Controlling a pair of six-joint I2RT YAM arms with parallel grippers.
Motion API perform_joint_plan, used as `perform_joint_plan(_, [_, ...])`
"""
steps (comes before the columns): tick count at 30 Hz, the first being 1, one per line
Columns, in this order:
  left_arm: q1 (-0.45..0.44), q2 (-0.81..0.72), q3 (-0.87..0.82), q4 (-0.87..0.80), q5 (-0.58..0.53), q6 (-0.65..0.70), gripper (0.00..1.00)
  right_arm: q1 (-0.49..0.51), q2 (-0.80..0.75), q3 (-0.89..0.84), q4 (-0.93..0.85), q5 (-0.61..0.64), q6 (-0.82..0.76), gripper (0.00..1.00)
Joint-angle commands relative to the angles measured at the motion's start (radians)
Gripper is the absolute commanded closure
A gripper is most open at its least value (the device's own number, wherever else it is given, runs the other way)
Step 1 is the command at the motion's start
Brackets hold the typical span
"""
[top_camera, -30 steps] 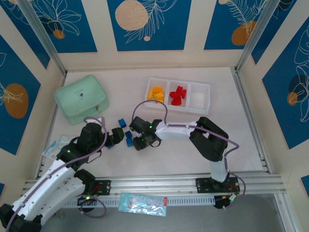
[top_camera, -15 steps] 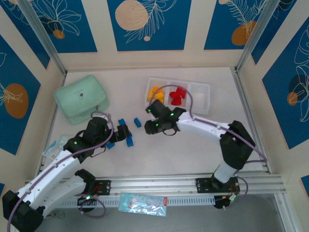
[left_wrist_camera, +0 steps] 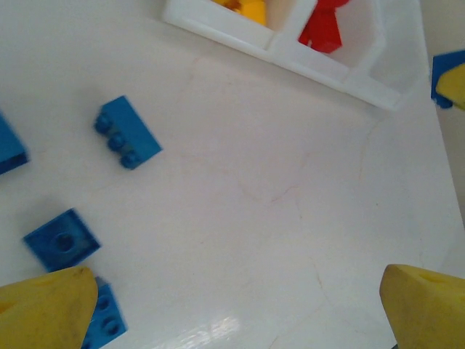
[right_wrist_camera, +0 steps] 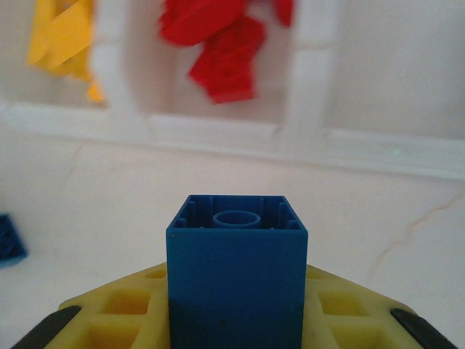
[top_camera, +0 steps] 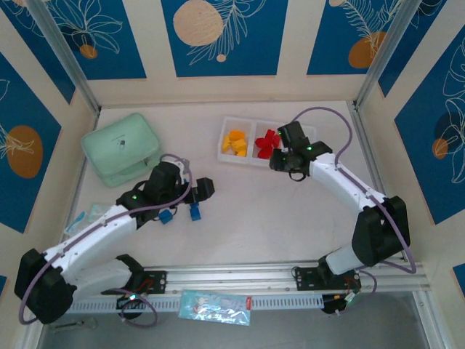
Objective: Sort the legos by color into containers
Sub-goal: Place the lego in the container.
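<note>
I will move my right gripper outward, past the red bricks and over the tray's empty compartment (right_wrist_camera: 407, 73), and release the blue brick there. The other compartments hold yellow and red.
The white three-compartment tray (top_camera: 247, 160) sits at the back centre, with yellow bricks (top_camera: 234, 142) in its left compartment and red bricks (top_camera: 267, 143) in the middle one. My right gripper (top_camera: 280, 158) is at the tray's near wall, shut on a blue brick (right_wrist_camera: 236, 269) that stands upright between its yellow pads (right_wrist_camera: 109, 313). The right wrist view faces the red bricks (right_wrist_camera: 221, 51) and the right compartment (right_wrist_camera: 396, 73). My left gripper (top_camera: 205, 187) is open above bare table, its fingertips (left_wrist_camera: 43, 305) wide apart. Blue bricks (left_wrist_camera: 127, 133) (left_wrist_camera: 62, 240) lie to its left on the table (top_camera: 195, 212).
A mint-green lidded box (top_camera: 123, 149) stands at the back left. A plastic packet (top_camera: 214, 305) lies on the front rail and another (top_camera: 80, 218) at the left edge. Aluminium frame rails run along both sides.
My right arm carried the blue brick from the table's middle up and right to the tray. My left gripper reached further right, past the loose blue bricks.
</note>
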Motion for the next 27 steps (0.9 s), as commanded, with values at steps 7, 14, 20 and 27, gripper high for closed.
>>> perform_joint_plan(7, [-0.065, 0.162, 0.102, 0.183, 0.049, 0.007, 0.01, -0.166, 0.151, 0.069, 0.055, 0.014, -0.017, 0.75])
perform_joint_plan(14, [-0.068, 0.249, 0.165, 0.197, 0.073, 0.027, 0.01, -0.213, 0.292, 0.183, 0.065, -0.006, -0.033, 0.75])
perform_joint_plan(20, [-0.068, 0.270, 0.184, 0.202, 0.068, 0.037, 0.01, -0.248, 0.383, 0.266, 0.053, -0.009, -0.045, 0.73])
perform_joint_plan(27, [-0.067, 0.286, 0.211, 0.179, 0.058, 0.056, 0.01, -0.263, 0.417, 0.329, 0.032, -0.012, -0.078, 0.52])
